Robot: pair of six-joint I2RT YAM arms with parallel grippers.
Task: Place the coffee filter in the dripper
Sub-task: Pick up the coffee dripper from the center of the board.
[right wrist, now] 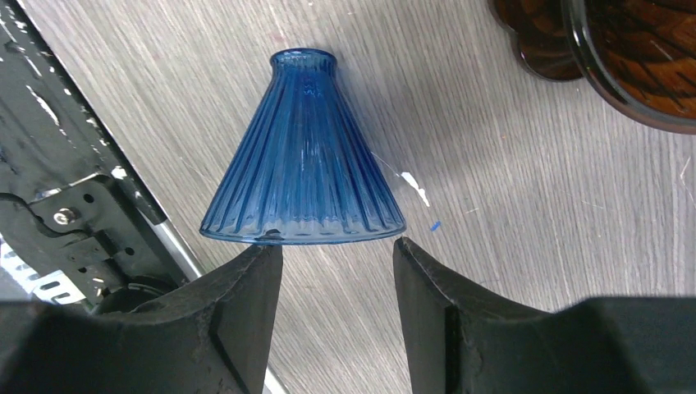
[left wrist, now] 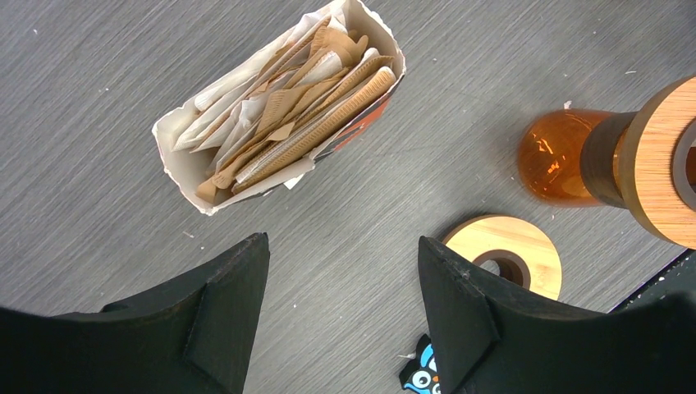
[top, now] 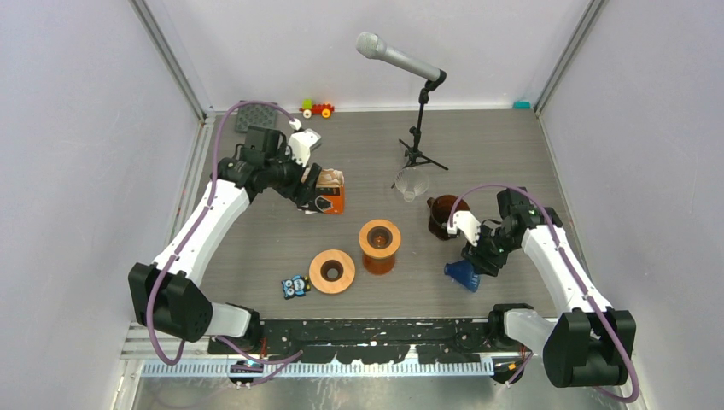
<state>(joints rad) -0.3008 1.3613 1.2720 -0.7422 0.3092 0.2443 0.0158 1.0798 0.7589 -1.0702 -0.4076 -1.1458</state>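
My right gripper shifts left in the top view next and closes on the end of the dripper's rim by the brown cup (right wrist: 396, 226). The dripper's rim outspans its open fingers.
An open box of brown and white paper coffee filters (left wrist: 279, 115) stands on the grey table, and shows orange in the top view (top: 331, 196). My left gripper (left wrist: 343, 242) is open and empty, hovering just short of the box (top: 318, 205). A blue ribbed glass cone dripper (right wrist: 302, 156) lies near the table's front right (top: 462, 273), its wide rim facing my right gripper (right wrist: 336, 244). That gripper is open and empty, its fingertips right at the rim (top: 480, 259). I cannot tell whether they touch it.
An orange glass carafe with a wooden collar (top: 379, 245) and a loose wooden ring (top: 331, 271) stand mid-table, with an owl sticker (top: 295, 286) beside the ring. A dark brown glass cup (top: 442, 213), a clear glass funnel (top: 411, 184) and a microphone stand (top: 418, 141) are behind the right gripper.
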